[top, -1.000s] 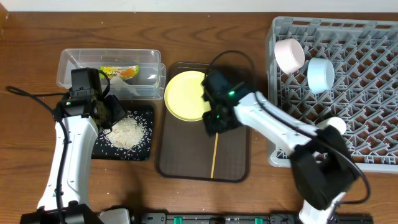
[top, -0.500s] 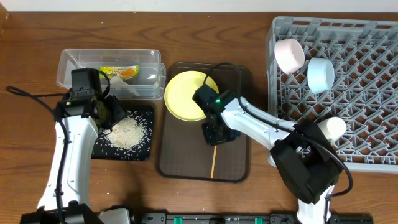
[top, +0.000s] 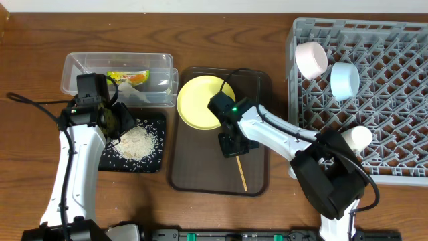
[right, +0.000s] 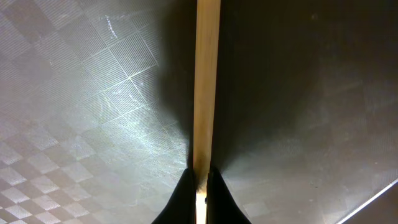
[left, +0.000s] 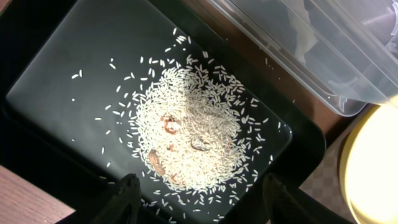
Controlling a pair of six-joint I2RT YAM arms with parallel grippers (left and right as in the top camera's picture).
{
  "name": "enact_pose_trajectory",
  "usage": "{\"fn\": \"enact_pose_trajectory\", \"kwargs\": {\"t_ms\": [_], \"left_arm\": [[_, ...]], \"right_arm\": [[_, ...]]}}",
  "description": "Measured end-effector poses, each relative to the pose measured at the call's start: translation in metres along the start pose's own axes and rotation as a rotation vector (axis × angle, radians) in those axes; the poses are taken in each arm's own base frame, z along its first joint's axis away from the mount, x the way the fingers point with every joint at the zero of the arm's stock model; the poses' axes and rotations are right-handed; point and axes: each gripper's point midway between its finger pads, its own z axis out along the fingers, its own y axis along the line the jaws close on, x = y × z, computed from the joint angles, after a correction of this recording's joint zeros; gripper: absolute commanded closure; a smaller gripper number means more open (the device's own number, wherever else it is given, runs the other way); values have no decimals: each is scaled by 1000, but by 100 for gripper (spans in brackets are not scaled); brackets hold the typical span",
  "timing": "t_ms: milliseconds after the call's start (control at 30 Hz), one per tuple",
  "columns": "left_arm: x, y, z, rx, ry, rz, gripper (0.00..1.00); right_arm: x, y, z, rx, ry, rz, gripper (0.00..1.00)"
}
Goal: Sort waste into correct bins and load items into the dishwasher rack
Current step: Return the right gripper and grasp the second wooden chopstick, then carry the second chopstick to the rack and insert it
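Observation:
The robot will next carry the stick [top: 241, 175] in its right gripper up and to the right in the overhead view, then lower it and release it in the rack's tray-side slots.
A thin wooden stick [top: 241, 175] lies on the brown tray [top: 194, 175], slanting toward the tray's front right. My right gripper [top: 232, 148] is shut on the stick's upper end; in the right wrist view the stick [right: 207, 81] runs straight up from between the closed fingertips [right: 199, 186]. A yellow plate [top: 195, 102] rests at the tray's back. My left gripper [left: 199, 202] is open, hovering over a black tray [left: 56, 81] with a rice pile [left: 189, 134]. The grey dishwasher rack [top: 394, 114] on the right holds a pink cup [top: 311, 59] and a blue cup [top: 344, 80].
A clear plastic bin [top: 87, 70] behind the black tray holds a yellow wrapper [top: 128, 78]; its edge shows in the left wrist view [left: 298, 43]. A white round object [top: 358, 137] sits on the rack's front part. Cables run over the tray's back.
The right gripper came down from the plate's edge onto the stick and closed on it. The stick's lower end has swung to the right. The left arm has not moved.

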Motion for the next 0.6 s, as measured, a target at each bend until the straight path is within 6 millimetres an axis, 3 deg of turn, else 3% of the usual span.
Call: {"fn": "enact_pose_trajectory", "kwargs": {"t_ms": [133,300,467,600], "left_arm": [[0,0,0,0,0,0,34],[0,0,0,0,0,0,34],[0,0,0,0,0,0,34],[0,0,0,0,0,0,34]], "right_arm": [[-1,-6,-1,0,8,19,99],[-18,-34,-13,-14,-27,107,99],[-46,-76,-61,-56,-168,192,99],[-63,-103,-118,-79,-330,188,99]]}}
